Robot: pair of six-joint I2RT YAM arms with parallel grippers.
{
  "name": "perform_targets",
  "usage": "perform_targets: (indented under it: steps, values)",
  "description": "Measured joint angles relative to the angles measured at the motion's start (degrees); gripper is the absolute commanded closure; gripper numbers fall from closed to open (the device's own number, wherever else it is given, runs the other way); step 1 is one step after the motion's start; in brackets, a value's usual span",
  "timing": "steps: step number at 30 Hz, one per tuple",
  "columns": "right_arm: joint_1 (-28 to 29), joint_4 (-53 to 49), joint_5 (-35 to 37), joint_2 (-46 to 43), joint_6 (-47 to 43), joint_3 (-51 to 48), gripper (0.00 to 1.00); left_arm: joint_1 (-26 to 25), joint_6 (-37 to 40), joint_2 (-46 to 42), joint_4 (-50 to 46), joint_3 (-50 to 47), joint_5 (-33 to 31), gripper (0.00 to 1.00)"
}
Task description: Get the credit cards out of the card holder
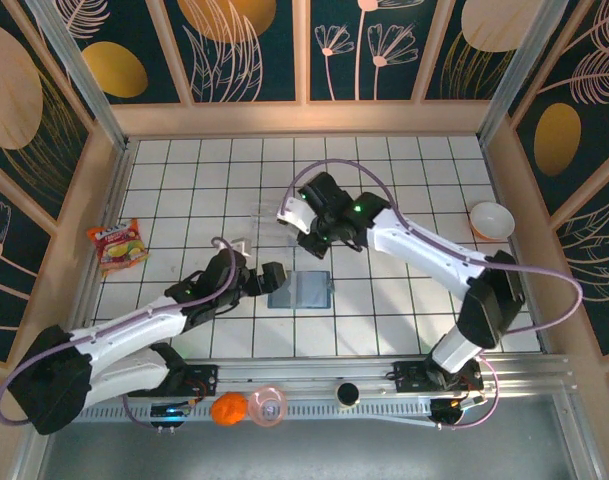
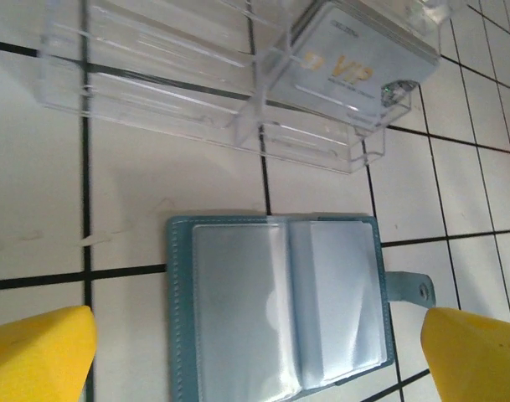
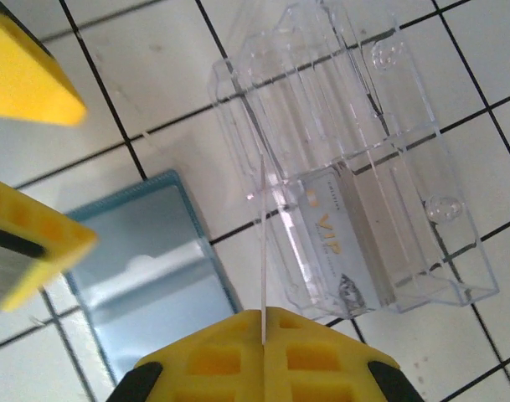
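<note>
My right gripper needs to move the pale card down and outward next and release it onto the tray's VIP stack (image 3: 340,239), which lies outward of and below its fingers.
The card holder (image 2: 280,306) lies open flat on the white tiles, teal rim around clear plastic sleeves, its clasp tab (image 2: 409,289) to the right. It also appears mid-table (image 1: 300,290) and under the right wrist (image 3: 146,276). My left gripper (image 2: 255,356) hangs open just over its near edge, yellow fingertips (image 2: 37,352) wide on either side. My right gripper (image 3: 261,314) is shut on a thin pale credit card (image 3: 261,243), seen edge-on, above the clear tray (image 3: 405,167). Another credit card (image 2: 355,67) marked VIP lies in that tray.
A snack packet (image 1: 117,245) lies by the left wall and a white bowl (image 1: 491,220) by the right wall. An orange ball (image 1: 228,408) and a clear pink cup (image 1: 268,407) sit on the near rail. Wooden walls frame the tiled floor.
</note>
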Motion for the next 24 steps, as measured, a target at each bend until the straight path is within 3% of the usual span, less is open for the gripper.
perform_targets:
  steps: [9,24]
  values:
    - [-1.92,-4.33,0.20,9.51,-11.98,9.92,1.00,0.48,-1.46,-7.45,-8.39,-0.98,-6.47,0.01]
    - [-3.85,-6.64,0.09,16.17,-20.94,13.03,1.00,0.96,-1.46,-7.04,-13.29,-0.92,-10.58,0.01]
